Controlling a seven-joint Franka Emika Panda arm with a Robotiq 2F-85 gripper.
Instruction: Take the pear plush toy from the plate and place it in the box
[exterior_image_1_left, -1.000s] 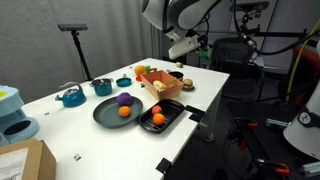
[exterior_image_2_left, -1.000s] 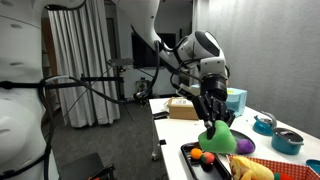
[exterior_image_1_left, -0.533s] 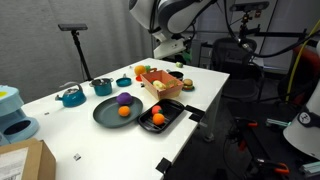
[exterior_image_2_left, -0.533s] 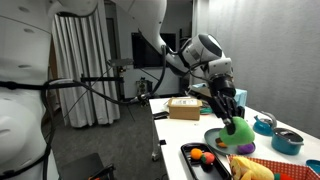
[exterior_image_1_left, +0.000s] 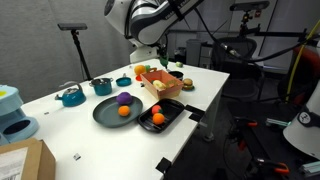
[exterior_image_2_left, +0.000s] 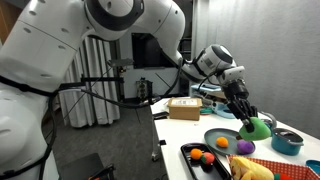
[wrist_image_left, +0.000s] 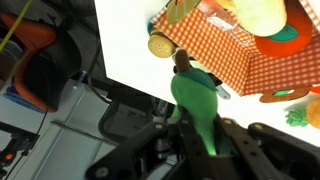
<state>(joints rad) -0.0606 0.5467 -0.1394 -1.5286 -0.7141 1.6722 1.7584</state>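
My gripper will next move slightly to its right in the wrist view, over the open inside of the box, and then it will let the pear go.
My gripper (exterior_image_2_left: 250, 118) is shut on the green pear plush toy (exterior_image_2_left: 258, 127) and holds it in the air past the far rim of the dark grey plate (exterior_image_2_left: 218, 136). In the wrist view the pear plush toy (wrist_image_left: 195, 100) sits between the jaws (wrist_image_left: 198, 140), over the white table just beside the orange checked box (wrist_image_left: 235, 50). The box (exterior_image_1_left: 160, 82) stands behind the plate (exterior_image_1_left: 108, 113). My gripper (exterior_image_1_left: 150, 62) hangs above the box's far end; the pear is not clear there.
A purple round toy (exterior_image_1_left: 124, 99) and an orange ball (exterior_image_1_left: 124, 112) lie on the plate. A black tray (exterior_image_1_left: 160, 117) with an orange ball and a red toy stands beside it. Teal pots (exterior_image_1_left: 102, 86) and a kettle (exterior_image_1_left: 70, 96) stand behind. A cardboard carton (exterior_image_1_left: 25, 160) is at the near corner.
My gripper has carried the pear sideways towards the box's far side, and dropped a little lower.
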